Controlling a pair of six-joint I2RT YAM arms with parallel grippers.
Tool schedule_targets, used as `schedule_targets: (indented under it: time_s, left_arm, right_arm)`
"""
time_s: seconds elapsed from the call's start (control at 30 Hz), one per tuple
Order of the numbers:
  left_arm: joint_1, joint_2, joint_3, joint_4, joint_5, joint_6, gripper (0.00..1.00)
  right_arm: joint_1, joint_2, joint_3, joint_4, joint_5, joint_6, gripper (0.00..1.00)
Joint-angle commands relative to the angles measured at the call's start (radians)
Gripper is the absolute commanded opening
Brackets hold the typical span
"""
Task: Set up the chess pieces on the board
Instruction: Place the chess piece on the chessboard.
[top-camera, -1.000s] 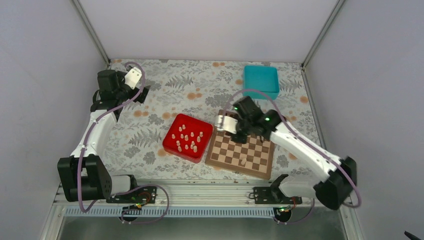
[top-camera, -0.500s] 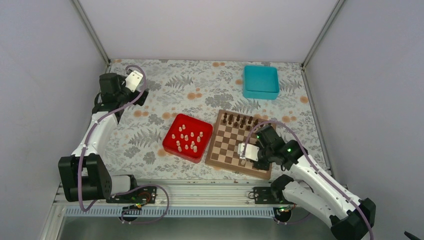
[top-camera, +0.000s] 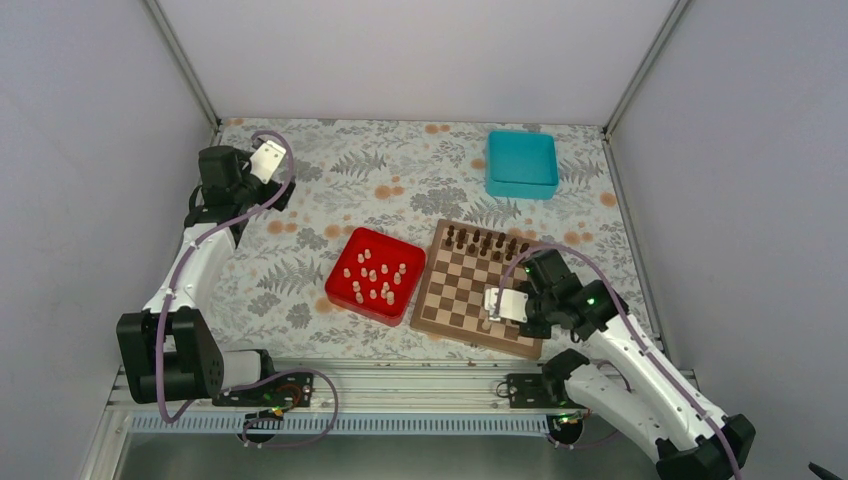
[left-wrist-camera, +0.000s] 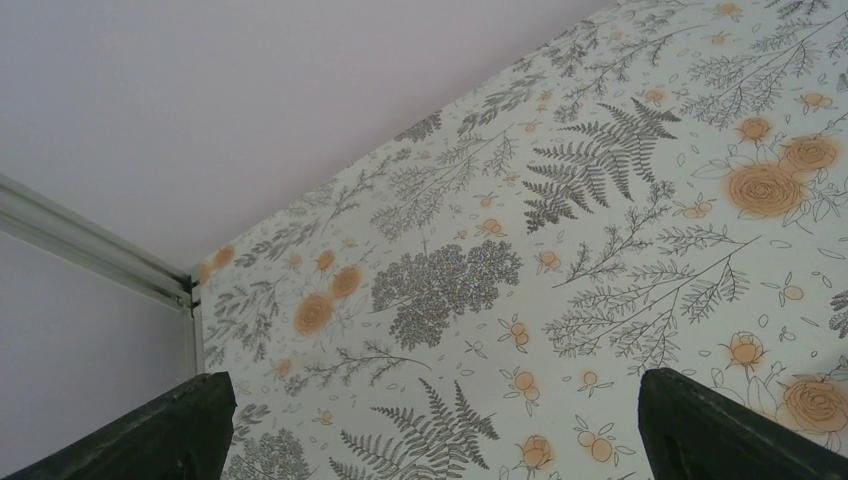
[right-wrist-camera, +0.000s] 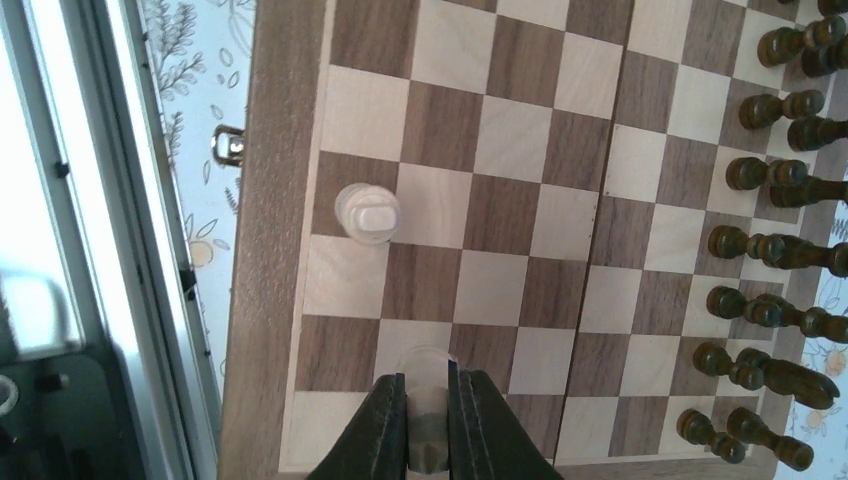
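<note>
I will next move my right gripper to the left in the top view and down onto the light square (top-camera: 440, 317) beside the board's near corner by the tray (top-camera: 345, 262), because that square is empty.
The board (top-camera: 455, 290) lies right of centre, with dark pieces (top-camera: 485, 240) lined up along its far rows. My right gripper (right-wrist-camera: 428, 385) is shut on a pale chess piece (right-wrist-camera: 428, 362), held over the squares near the board's near right corner (top-camera: 528, 322). One pale piece (right-wrist-camera: 367, 213) stands alone on a square by the near border. Several more pale pieces (top-camera: 372, 278) sit in the red tray (top-camera: 345, 262). My left gripper (left-wrist-camera: 432, 385) is open with nothing in it, above the floral cloth at the far left (top-camera: 283, 188).
A teal box (top-camera: 522, 163) stands at the back right. The red tray touches the board's left side. Dark pieces (right-wrist-camera: 770, 250) fill the board's far side in the right wrist view. A metal rail (top-camera: 400, 385) runs just beyond the board's near edge.
My right arm has swung from the board's far left side to its near right corner, still shut on the pale piece. The left arm has barely moved.
</note>
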Motion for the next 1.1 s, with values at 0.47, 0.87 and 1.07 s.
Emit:
schedule_targets:
  time_s: [0.47,0.87,1.07]
  left_arm:
    - [0.006,0.008,-0.024,0.044,-0.017,0.014,1.0]
    - [0.006,0.002,-0.023,0.044,-0.024,0.016,1.0]
    - [0.006,-0.009,-0.022,0.043,-0.004,0.013,1.0]
  right_arm:
    - [-0.009,0.163,0.034,0.042,-0.026,-0.154,0.04]
    - [-0.012,0.285,0.186,0.131,-0.068,-0.101,0.04]
    - [0.011,0.484,0.382,0.031,-0.235,-0.07,0.05]
